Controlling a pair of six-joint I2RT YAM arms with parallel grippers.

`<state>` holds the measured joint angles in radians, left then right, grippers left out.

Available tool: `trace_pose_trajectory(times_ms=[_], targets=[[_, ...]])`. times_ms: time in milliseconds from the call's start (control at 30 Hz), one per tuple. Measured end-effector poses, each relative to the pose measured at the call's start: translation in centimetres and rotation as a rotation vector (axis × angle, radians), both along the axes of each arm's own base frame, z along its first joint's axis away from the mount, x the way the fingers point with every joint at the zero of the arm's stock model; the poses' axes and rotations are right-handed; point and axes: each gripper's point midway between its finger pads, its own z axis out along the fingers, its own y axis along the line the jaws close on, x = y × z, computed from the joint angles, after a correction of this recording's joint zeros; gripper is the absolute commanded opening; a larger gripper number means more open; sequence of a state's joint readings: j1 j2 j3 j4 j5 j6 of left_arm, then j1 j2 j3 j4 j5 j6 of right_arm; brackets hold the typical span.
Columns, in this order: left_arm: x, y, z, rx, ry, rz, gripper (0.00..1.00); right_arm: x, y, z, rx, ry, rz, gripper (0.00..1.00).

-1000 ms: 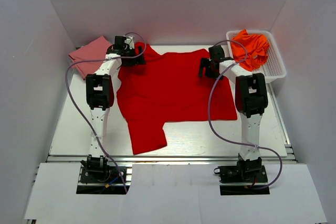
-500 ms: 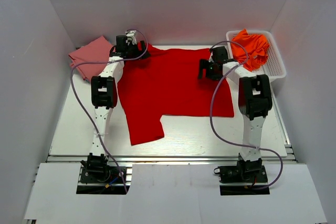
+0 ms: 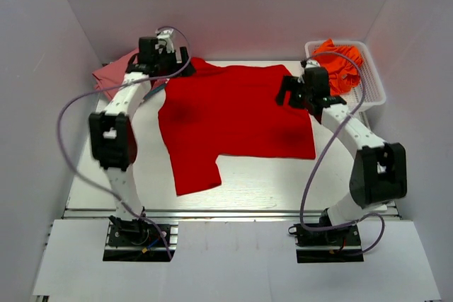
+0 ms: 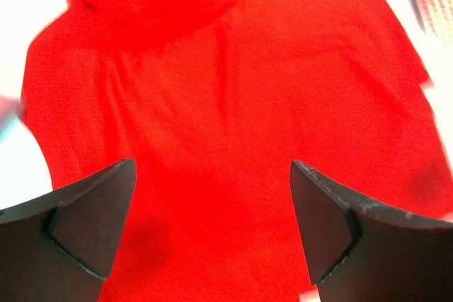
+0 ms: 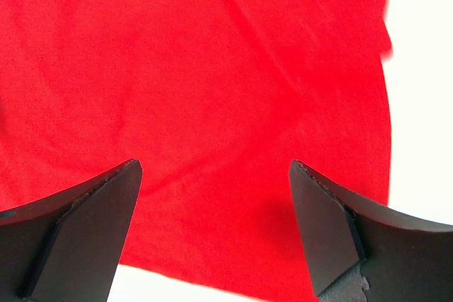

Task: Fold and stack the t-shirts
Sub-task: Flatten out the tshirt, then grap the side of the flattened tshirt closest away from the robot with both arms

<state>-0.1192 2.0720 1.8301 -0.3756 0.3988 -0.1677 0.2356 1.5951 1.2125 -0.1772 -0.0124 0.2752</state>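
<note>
The red t-shirt's near sleeve has a nearest corner, and my left gripper will move back and down onto it next.
A bright red t-shirt (image 3: 233,114) lies spread flat across the middle of the table, with one sleeve pointing toward the near left. My left gripper (image 3: 164,58) hangs open above its far left corner, touching nothing. From the left wrist view, the red t-shirt (image 4: 226,104) lies below the open left gripper (image 4: 212,164). My right gripper (image 3: 291,91) hovers open over the shirt's far right part. Below the open right gripper (image 5: 212,164), the red cloth (image 5: 212,68) and its edge show. A dusty pink t-shirt (image 3: 113,72) lies folded at the far left. An orange t-shirt lies crumpled in the basket.
A white mesh basket (image 3: 373,92) stands at the far right corner of the table. White walls close in the left, right and back. Bare table (image 3: 269,178) shows in front of the shirt.
The red shirt slid a little toward the far side, then stayed put. Both arms rose off it, the left swinging out left and the right swinging out right, jaws open throughout.
</note>
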Motion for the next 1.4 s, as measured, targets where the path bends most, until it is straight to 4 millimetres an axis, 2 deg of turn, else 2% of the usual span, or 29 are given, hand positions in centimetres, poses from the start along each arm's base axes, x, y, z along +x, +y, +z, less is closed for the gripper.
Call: trace_pose_trajectory(times_ms=[33,100,167,200,267,333,400,433,500,567,667,800,833,1033,1067,1100,1167,1200,1267,1300,1400], targets=[[-2.5,0.2,1.6,0.003,-0.019,0.012,1.00,-1.2,-0.7,-0.6,0.008,0.009,-0.042,0.90],[-8.1,0.1,3.3,-0.009,-0.029,0.029,1.00,-3.2,-1.7,-1.8,0.023,0.037,-0.111,0.90],[-14.1,-0.5,2.5,-0.033,0.011,0.030,1.00,-5.1,-2.6,-3.1,0.037,0.067,-0.178,0.90],[-16.8,-0.8,1.4,-0.041,0.043,0.026,1.00,-6.0,-3.0,-3.7,0.046,0.083,-0.208,0.90],[-22.1,-1.1,-2.7,-0.029,0.189,0.030,1.00,-7.2,-3.6,-4.4,0.059,0.100,-0.256,0.90],[-26.0,-0.5,-6.7,0.002,0.338,0.064,1.00,-7.9,-4.0,-4.7,0.069,0.104,-0.290,0.90],[-30.8,0.5,-10.4,0.041,0.505,0.098,0.98,-8.4,-4.5,-4.7,0.076,0.099,-0.321,0.90],[-33.1,0.9,-11.6,0.050,0.573,0.111,0.98,-8.7,-4.7,-4.8,0.076,0.099,-0.334,0.90],[-36.6,1.3,-12.5,0.057,0.656,0.125,0.97,-9.1,-5.1,-5.0,0.074,0.100,-0.356,0.90],[-39.1,1.6,-12.8,0.060,0.713,0.141,0.94,-9.4,-5.5,-5.3,0.065,0.103,-0.376,0.90],[-41.0,1.6,-13.0,0.068,0.777,0.162,0.87,-9.9,-6.1,-6.0,0.046,0.115,-0.407,0.90],[-42.1,1.8,-14.2,0.101,0.852,0.195,0.75,-10.5,-6.7,-6.8,0.032,0.131,-0.431,0.90],[-42.2,1.8,-14.6,0.109,0.867,0.204,0.68,-10.5,-6.8,-6.8,0.030,0.132,-0.436,0.90],[-42.3,1.5,-16.8,0.129,0.899,0.216,0.49,-10.6,-7.0,-6.9,0.022,0.136,-0.442,0.90],[-42.4,1.4,-17.0,0.128,0.904,0.214,0.39,-10.7,-7.0,-7.0,0.020,0.141,-0.442,0.90],[-42.2,1.3,-17.1,0.125,0.903,0.213,0.37,-10.8,-7.1,-7.1,0.017,0.147,-0.443,0.90],[-41.9,1.0,-17.3,0.118,0.898,0.208,0.26,-11.1,-7.3,-7.4,0.006,0.158,-0.449,0.90],[-41.7,0.8,-17.3,0.116,0.895,0.206,0.14,-11.3,-7.4,-7.6,-0.001,0.164,-0.454,0.90],[-41.3,0.8,-17.4,0.117,0.883,0.211,0.03,-11.8,-7.7,-8.2,-0.016,0.181,-0.462,0.90],[-41.2,0.8,-17.4,0.118,0.878,0.211,0.00,-12.1,-7.9,-8.6,-0.023,0.193,-0.466,0.90],[-40.4,1.1,-17.3,0.139,0.849,0.224,0.00,-13.0,-8.4,-9.4,-0.042,0.230,-0.477,0.90]])
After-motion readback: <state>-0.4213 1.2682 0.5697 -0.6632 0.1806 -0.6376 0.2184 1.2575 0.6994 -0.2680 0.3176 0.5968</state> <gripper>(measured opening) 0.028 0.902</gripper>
